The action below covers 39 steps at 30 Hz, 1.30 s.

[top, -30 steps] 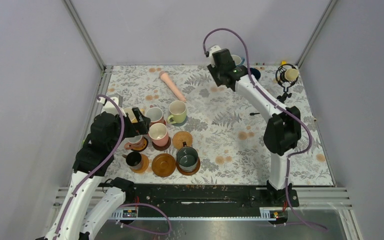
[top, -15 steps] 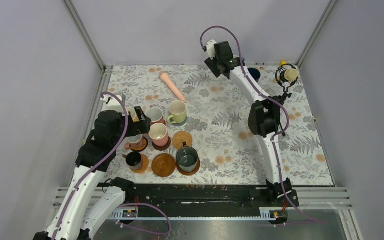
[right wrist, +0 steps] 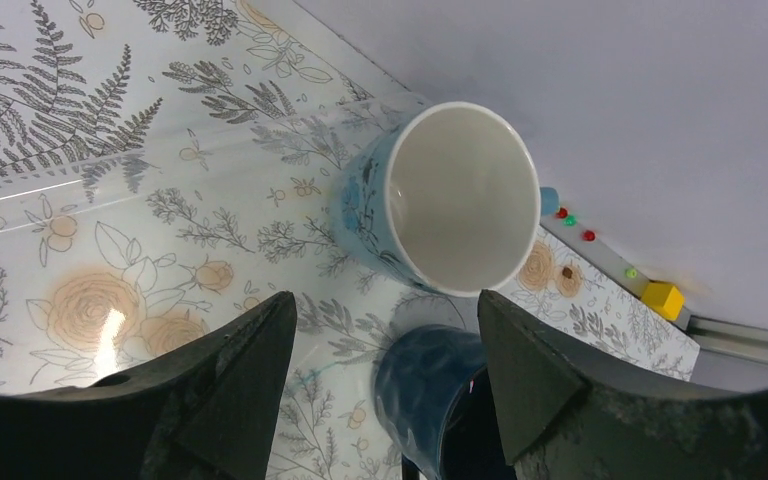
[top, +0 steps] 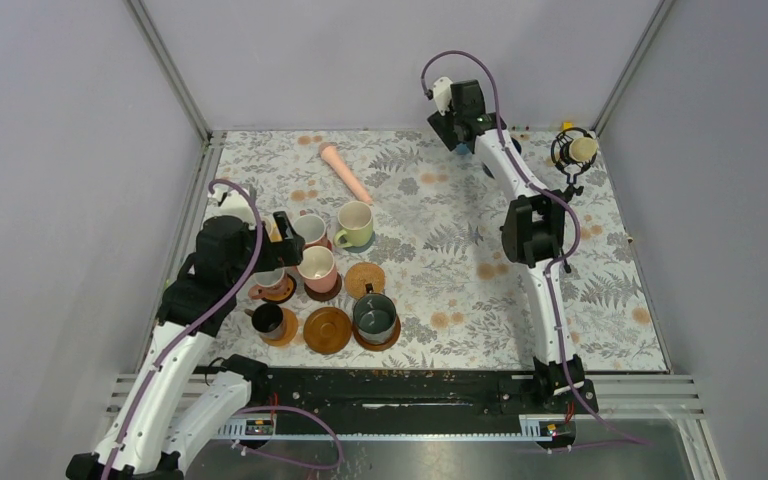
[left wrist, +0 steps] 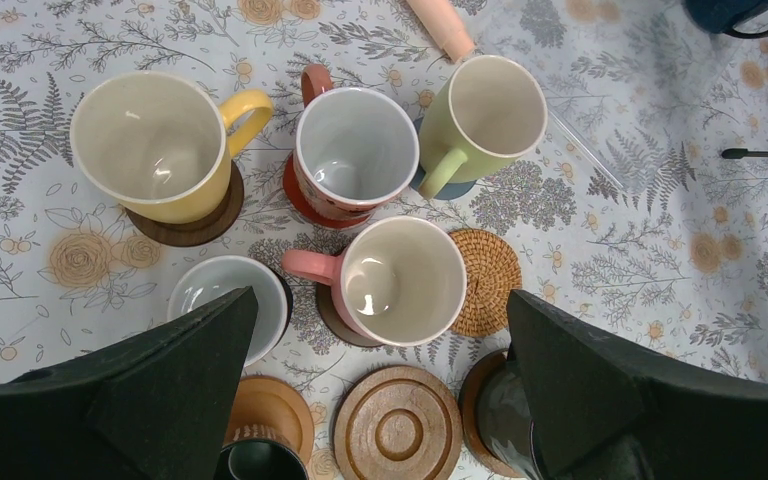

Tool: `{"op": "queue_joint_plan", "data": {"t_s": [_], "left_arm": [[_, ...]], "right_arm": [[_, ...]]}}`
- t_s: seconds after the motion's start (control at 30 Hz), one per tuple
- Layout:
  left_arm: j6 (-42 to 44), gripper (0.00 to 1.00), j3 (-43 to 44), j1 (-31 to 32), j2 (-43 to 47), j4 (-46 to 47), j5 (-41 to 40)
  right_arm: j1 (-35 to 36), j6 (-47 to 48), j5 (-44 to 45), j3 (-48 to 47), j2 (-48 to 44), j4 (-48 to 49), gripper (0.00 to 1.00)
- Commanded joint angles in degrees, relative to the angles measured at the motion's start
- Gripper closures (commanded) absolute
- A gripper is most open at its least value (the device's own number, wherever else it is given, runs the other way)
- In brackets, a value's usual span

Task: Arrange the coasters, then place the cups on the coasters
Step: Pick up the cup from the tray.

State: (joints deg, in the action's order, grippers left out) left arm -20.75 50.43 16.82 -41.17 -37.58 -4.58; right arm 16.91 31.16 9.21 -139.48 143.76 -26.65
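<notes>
My right gripper will move down onto the blue floral cup's rim on the side toward the open mat, with one finger inside the floral cup, because the back wall and the navy cup crowd the floral cup's other sides.
My left gripper (left wrist: 380, 300) hangs open above a cluster of cups on coasters at the table's left. Below it are a yellow cup (left wrist: 150, 140), a red-and-white cup (left wrist: 355, 150), a light green cup (left wrist: 490, 110), a pink cup (left wrist: 400, 280), a white cup (left wrist: 222, 300) and two dark cups (left wrist: 505, 420). A tan woven coaster (left wrist: 488, 280) and a ringed wood coaster (left wrist: 398, 432) lie bare. My right gripper (right wrist: 385, 310) is open at the far back wall (top: 457, 125). A navy cup (right wrist: 430, 390) sits low between its fingers, untouched. A blue floral cup (right wrist: 455, 195) stands just beyond.
A long pink stick (top: 345, 172) lies at the back left of the floral mat. A small tripod microphone (top: 572, 155) stands in the back right corner. The enclosure wall and its rail run right behind the two back cups.
The right arm has stretched farther toward the back wall and its jaws have opened wider. The left arm has shifted slightly over the cup cluster, still open.
</notes>
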Motion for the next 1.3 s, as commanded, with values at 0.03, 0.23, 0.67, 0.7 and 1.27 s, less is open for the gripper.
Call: {"op": "queue_joint_plan", "data": {"t_s": [0.03, 0.23, 0.67, 0.7, 1.27], "left_arm": [[0.71, 0.01, 2.03, 0.01, -1.04, 1.56, -0.85], [0.71, 0.01, 1.97, -0.01, -2.02, 1.83, -0.11], [0.73, 0.01, 2.04, 0.02, -2.55, 1.9, 0.22], [0.72, 0.01, 2.04, 0.01, -2.6, 1.9, 0.19], [0.71, 0.01, 2.34, -0.1, -3.2, 1.9, -0.08]], "right_arm": [[0.14, 3.06, -3.4, -2.76, 1.75, 1.83, 0.25], [-0.47, 3.48, -5.06, -2.96, 2.96, 5.13, 0.25], [-0.64, 8.11, -6.54, 0.25, 3.76, 7.67, 0.25], [-0.79, 8.13, -6.54, 0.14, 3.91, 7.81, 0.25], [-1.33, 9.26, -9.04, 1.44, 4.44, 5.88, 0.29]]}}
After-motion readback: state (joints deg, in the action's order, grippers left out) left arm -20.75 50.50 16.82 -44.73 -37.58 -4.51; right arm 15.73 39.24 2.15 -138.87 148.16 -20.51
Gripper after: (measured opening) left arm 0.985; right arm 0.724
